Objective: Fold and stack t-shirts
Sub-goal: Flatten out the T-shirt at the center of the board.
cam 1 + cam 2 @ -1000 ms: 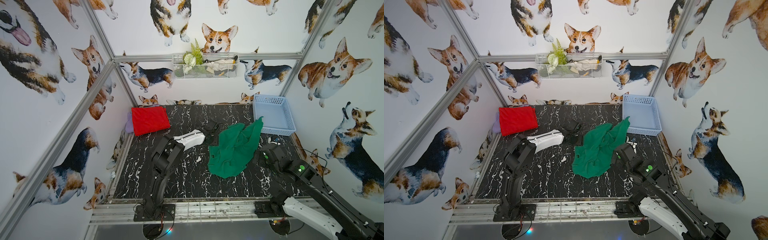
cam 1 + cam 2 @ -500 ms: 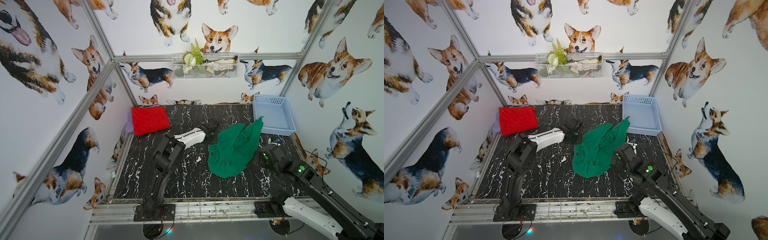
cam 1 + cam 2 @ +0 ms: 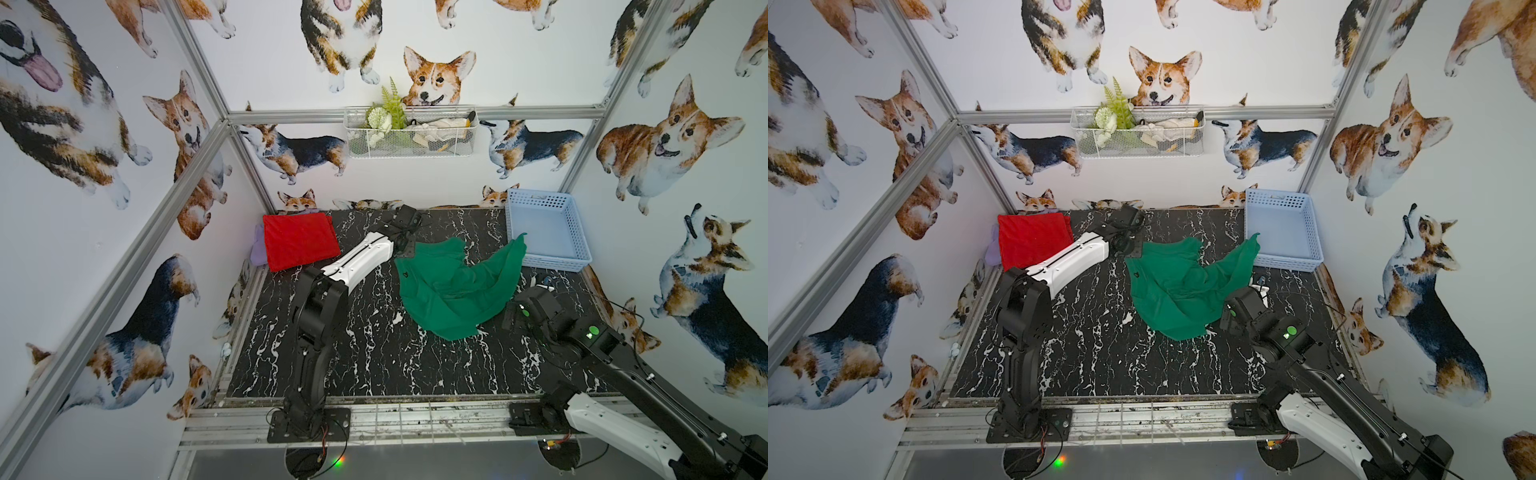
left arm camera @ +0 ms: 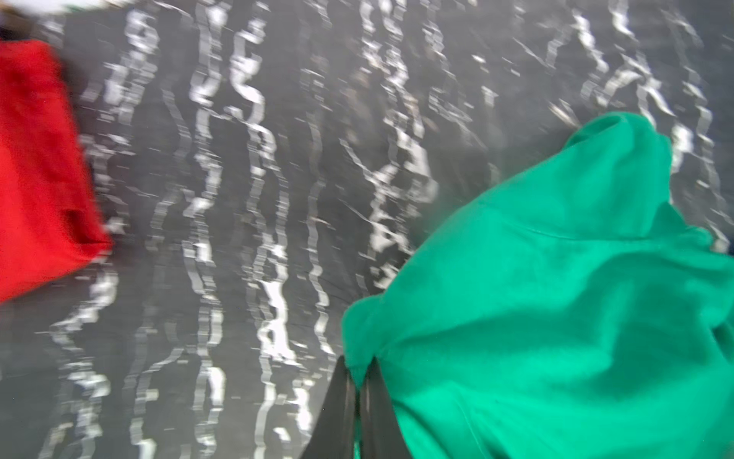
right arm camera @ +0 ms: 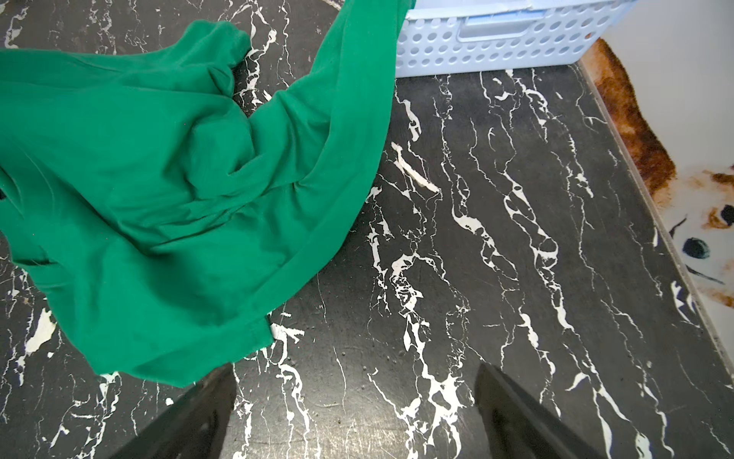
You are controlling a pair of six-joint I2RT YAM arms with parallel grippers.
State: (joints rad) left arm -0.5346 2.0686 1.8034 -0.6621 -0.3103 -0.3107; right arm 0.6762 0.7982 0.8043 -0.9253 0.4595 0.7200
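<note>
The bare tabletop lies between my left gripper and the red t-shirt [image 3: 299, 245], which is folded. My left gripper should move toward that shirt and let go of the pinched edge.
A crumpled green t-shirt [image 3: 453, 286] [image 3: 1183, 286] lies mid-table, one end draped against the basket's corner. My left gripper [image 3: 405, 249] [image 4: 357, 369] is shut on the far left edge of the green t-shirt [image 4: 556, 278], cloth pinched between its jaws. The red t-shirt [image 3: 299, 245] [image 3: 1034, 241] [image 4: 35, 167] lies folded at the far left corner. My right gripper [image 5: 356, 369] stands open over bare table by the near right hem of the green t-shirt [image 5: 159, 179], holding nothing.
A pale blue perforated basket [image 3: 557, 262] [image 3: 1287, 262] [image 5: 496, 43] stands empty at the far right corner. A purple cloth [image 3: 257, 249] peeks out from under the red t-shirt. A wire basket [image 3: 411, 137] hangs on the back wall. Walls close in on three sides.
The left gripper has shut on the green t-shirt's edge and drawn that corner left and away, spreading the cloth. The left wrist view is motion-blurred. The right arm has hardly moved.
</note>
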